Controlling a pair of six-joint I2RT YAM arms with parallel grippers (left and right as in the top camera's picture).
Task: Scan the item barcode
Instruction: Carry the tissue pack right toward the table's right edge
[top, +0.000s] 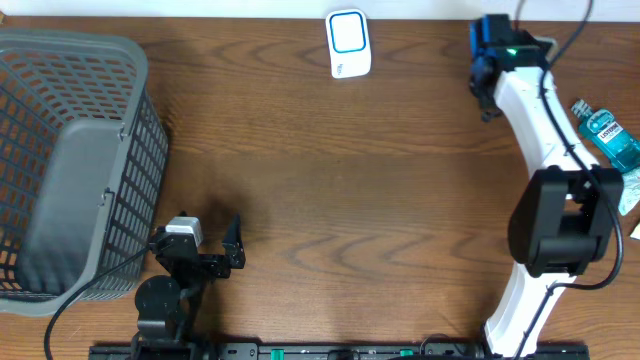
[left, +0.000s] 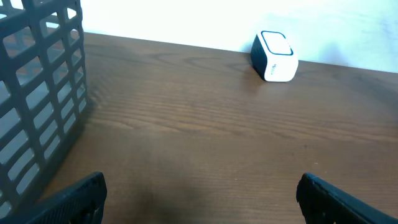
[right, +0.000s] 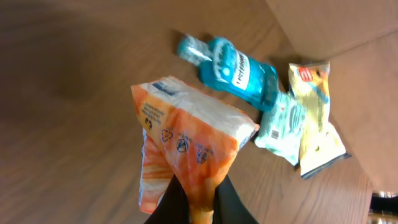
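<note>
I should move my right gripper back, down and toward the bare table beside the mouthwash bottle next to let go of the crimped end, because the packet hangs above the wood.
An orange-and-white packet (right: 186, 140) hangs above the table with its crimped end pinched in my right gripper (right: 200, 208), which is shut on it. In the overhead view that gripper (top: 487, 70) is at the far right of the table, and the packet is hidden under the arm. The white scanner with a blue-ringed window (top: 349, 43) (left: 275, 56) stands at the far edge, left of the right gripper. My left gripper (top: 215, 245) (left: 202, 199) rests near the front left, open, with only bare table between its fingers (left: 74, 199).
A grey mesh basket (top: 70, 160) (left: 37, 93) fills the left side beside the left arm. At the right edge lie a blue mouthwash bottle (top: 607, 135) (right: 233, 68), a pale green packet (right: 280, 124) and a yellow packet (right: 314, 115).
</note>
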